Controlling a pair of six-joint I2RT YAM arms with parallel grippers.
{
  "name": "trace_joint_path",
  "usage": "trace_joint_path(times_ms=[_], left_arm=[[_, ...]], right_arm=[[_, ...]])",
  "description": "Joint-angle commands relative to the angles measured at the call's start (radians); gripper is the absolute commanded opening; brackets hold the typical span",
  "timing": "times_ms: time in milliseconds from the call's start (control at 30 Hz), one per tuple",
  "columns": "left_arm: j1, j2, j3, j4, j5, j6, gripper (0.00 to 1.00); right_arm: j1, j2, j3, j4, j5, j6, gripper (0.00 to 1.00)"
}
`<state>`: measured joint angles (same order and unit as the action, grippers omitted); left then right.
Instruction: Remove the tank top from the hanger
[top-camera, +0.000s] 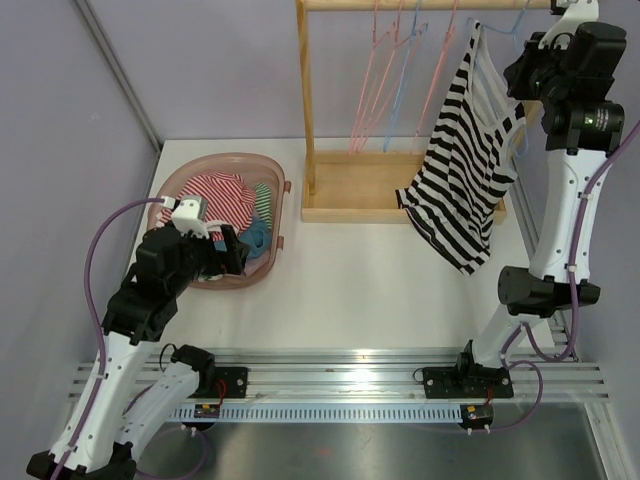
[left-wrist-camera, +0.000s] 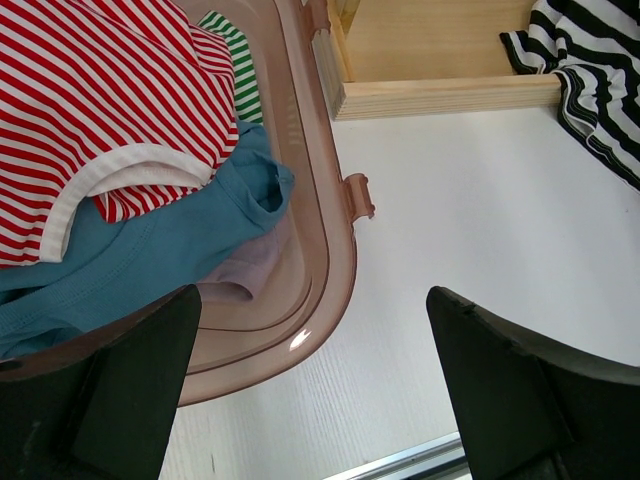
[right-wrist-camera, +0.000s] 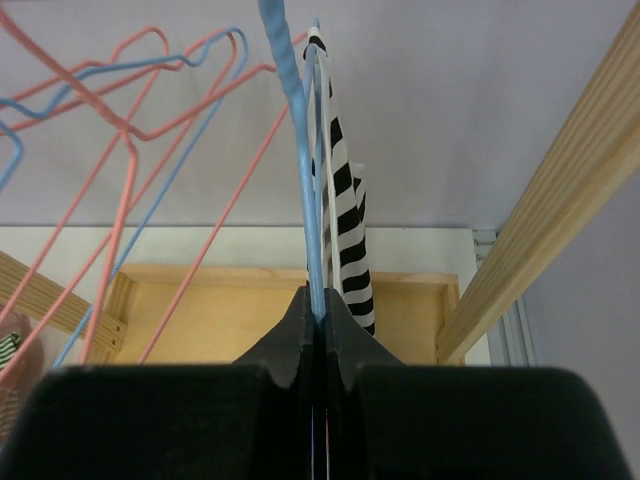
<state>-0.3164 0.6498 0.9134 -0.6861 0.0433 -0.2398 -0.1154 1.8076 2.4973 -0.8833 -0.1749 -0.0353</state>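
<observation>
The left gripper rises away from the pink basket next and tilts up onto the strap by the empty hangers, as that strap hangs high above it.
A black-and-white striped tank top hangs from a blue hanger at the right end of the wooden rack. Its hem trails over the rack's base. My right gripper is shut on the blue hanger's wire, high beside the rack's top rail; the tank top shows just behind the wire. My left gripper is open and empty, low over the table by the near rim of the pink basket. A corner of the tank top shows in the left wrist view.
The pink basket at the left holds red-striped, green-striped and blue clothes. Several empty pink and blue hangers hang on the rack to the left of the tank top. The rack's wooden base tray stands at the back centre.
</observation>
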Motion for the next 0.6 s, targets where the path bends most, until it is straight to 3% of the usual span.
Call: trace_joint_path(times_ms=[0, 100, 200, 333, 400, 567], left_arm=[[-0.003, 0.002, -0.002, 0.043, 0.035, 0.008, 0.99], [-0.004, 0.004, 0.011, 0.056, 0.061, -0.003, 0.99], [-0.004, -0.001, 0.057, 0.085, 0.093, -0.05, 0.99], [-0.015, -0.021, 0.116, 0.16, 0.119, -0.128, 0.99], [-0.047, 0.004, 0.177, 0.177, 0.115, -0.156, 0.99], [-0.137, 0.096, 0.335, 0.184, 0.081, -0.131, 0.99]], right_arm=[[-0.001, -0.112, 0.002, 0.093, -0.052, 0.029, 0.0], [-0.001, -0.184, -0.066, 0.046, -0.048, 0.064, 0.0], [-0.001, -0.336, -0.245, 0.064, -0.055, 0.101, 0.0], [-0.001, -0.586, -0.606, 0.144, -0.058, 0.167, 0.0], [-0.001, -0.707, -0.679, 0.12, -0.07, 0.193, 0.0], [-0.001, -0.927, -0.847, 0.046, -0.253, 0.222, 0.0]])
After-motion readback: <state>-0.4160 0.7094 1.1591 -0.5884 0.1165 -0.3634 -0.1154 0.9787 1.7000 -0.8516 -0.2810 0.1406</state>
